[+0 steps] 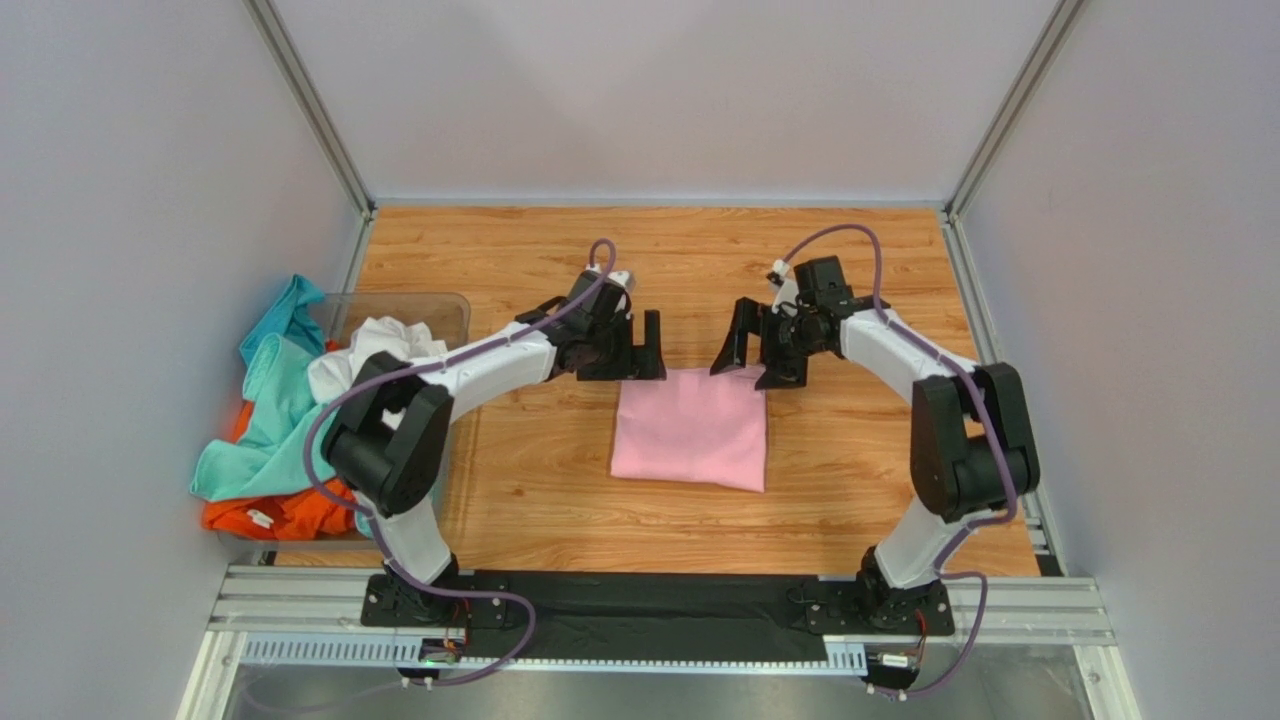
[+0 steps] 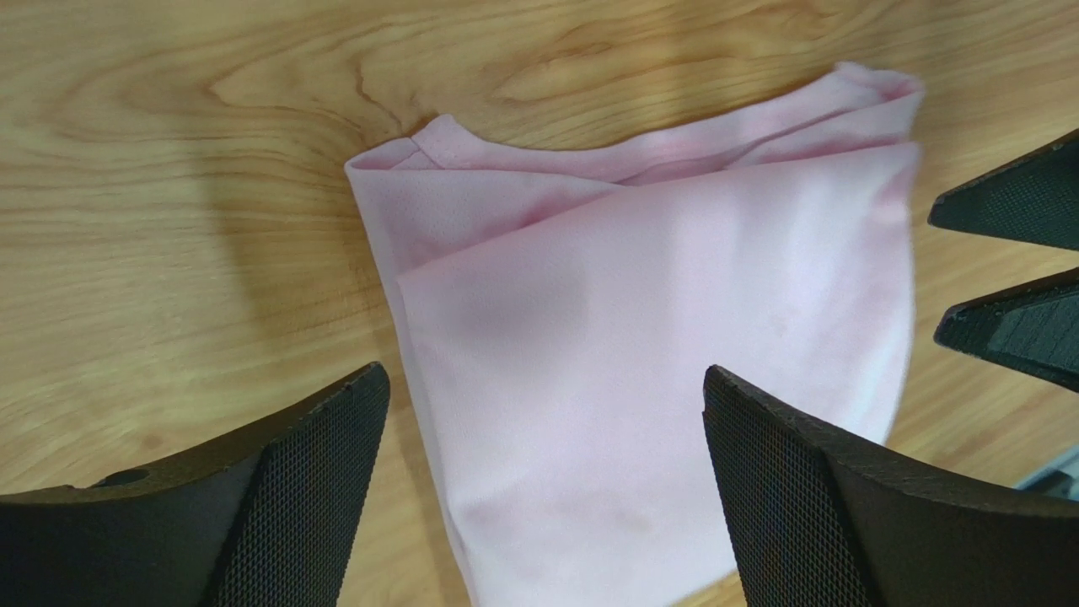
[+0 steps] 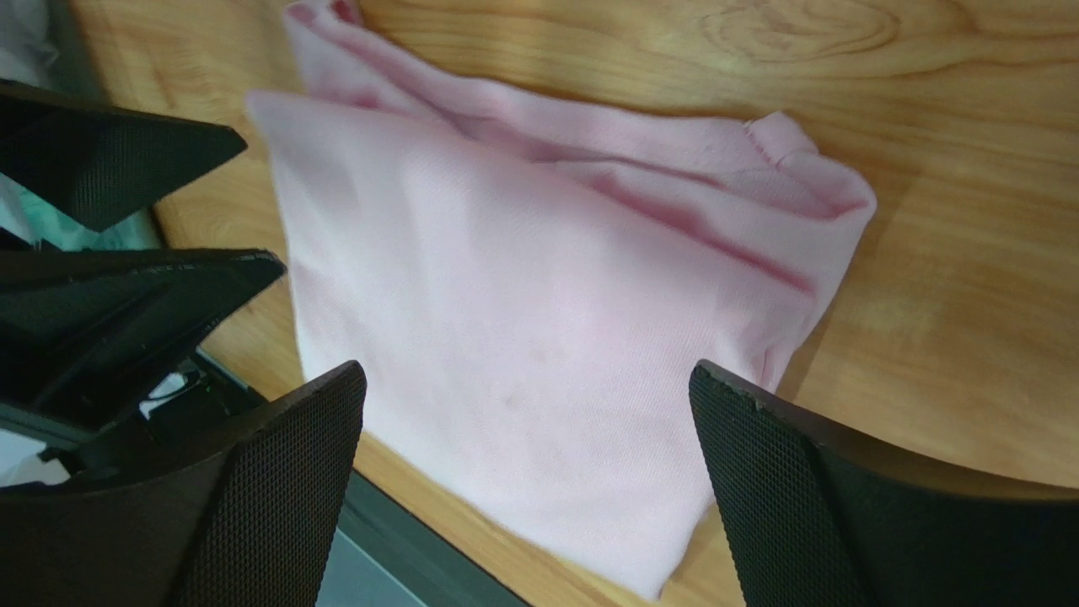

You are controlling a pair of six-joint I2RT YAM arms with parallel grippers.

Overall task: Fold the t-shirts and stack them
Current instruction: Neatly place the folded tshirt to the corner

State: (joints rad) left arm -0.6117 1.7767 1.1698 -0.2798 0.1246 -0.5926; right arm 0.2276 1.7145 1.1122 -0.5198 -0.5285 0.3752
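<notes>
I will move my right gripper back and down next, onto the pink t-shirt's side edge away from the heap, because the shirt is already folded into a square.
The pink t-shirt (image 1: pixel 690 429) lies folded into a flat square in the middle of the wooden table. It fills the left wrist view (image 2: pixel 646 329) and the right wrist view (image 3: pixel 545 316). My left gripper (image 1: pixel 637 345) is open and empty, just above the shirt's far left corner. My right gripper (image 1: pixel 751 345) is open and empty, just above its far right corner. A teal t-shirt (image 1: pixel 271 413), a white t-shirt (image 1: pixel 361 353) and an orange t-shirt (image 1: pixel 278 513) lie heaped at the left edge.
A clear plastic bin (image 1: pixel 394 318) stands at the left with the heap in it, partly hanging over its side. Grey walls enclose the table on three sides. The black rail (image 1: pixel 661 608) with the arm bases runs along the near edge.
</notes>
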